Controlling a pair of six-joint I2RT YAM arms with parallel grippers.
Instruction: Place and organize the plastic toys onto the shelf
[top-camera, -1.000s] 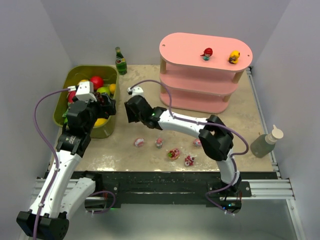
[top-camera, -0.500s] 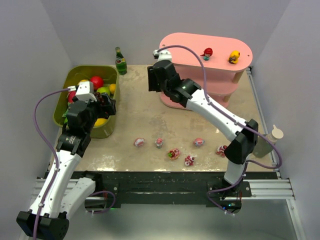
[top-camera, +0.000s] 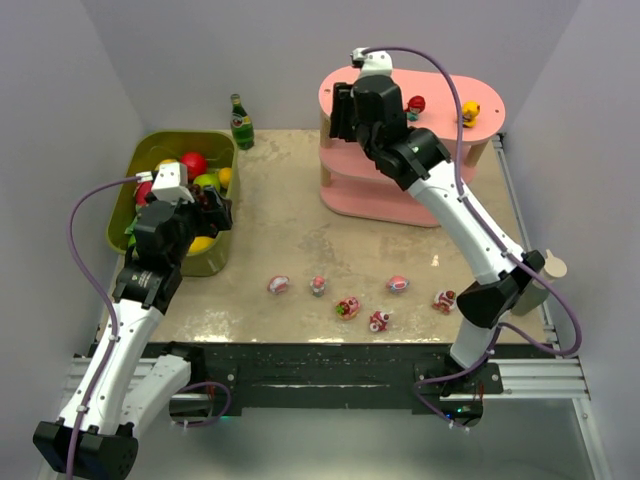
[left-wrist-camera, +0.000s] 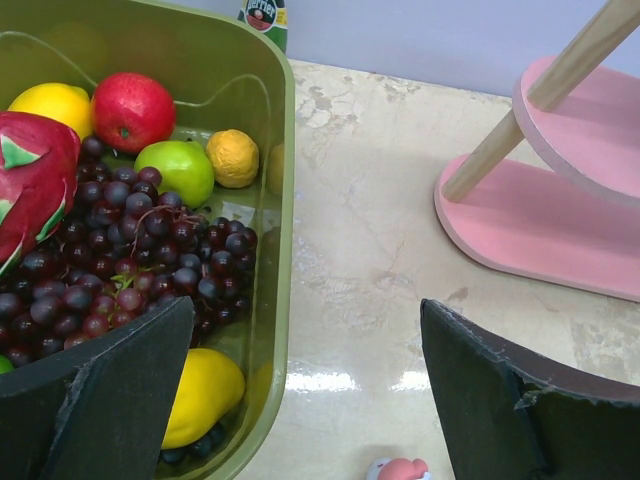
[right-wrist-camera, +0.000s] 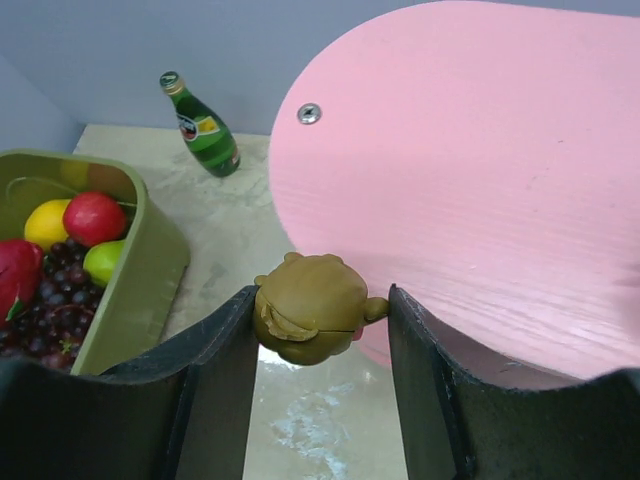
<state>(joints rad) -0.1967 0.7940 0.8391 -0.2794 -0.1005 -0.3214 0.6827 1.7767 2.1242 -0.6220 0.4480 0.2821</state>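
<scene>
The robot's right gripper will next move outward over the top board's bare end (right-wrist-camera: 430, 262), which is outward of the gripper, and let go there, because the toy hangs off the top board's edge.
My right gripper (top-camera: 342, 118) is high over the left end of the pink shelf (top-camera: 440, 95) and is shut on a brown-haired plastic toy (right-wrist-camera: 312, 308), which hangs just off the top board's (right-wrist-camera: 470, 180) edge. Two toys stand on that top board, a red-haired one (top-camera: 414, 105) and a yellow one (top-camera: 468, 113). Several small pink and red toys lie in a loose row on the table (top-camera: 278, 285) (top-camera: 348, 307) (top-camera: 443, 300). My left gripper (left-wrist-camera: 305, 390) is open above the bin's right rim, with one toy (left-wrist-camera: 398, 469) on the table just below it.
An olive-green bin (top-camera: 215, 150) at the left holds grapes, apples and lemons (left-wrist-camera: 150, 260). A green glass bottle (top-camera: 241, 122) stands behind it. A pale bottle (top-camera: 548, 270) sits at the table's right edge, partly behind my right arm.
My right arm has swung up from low over the table to the left end of the shelf's top board. The left arm has not moved.
</scene>
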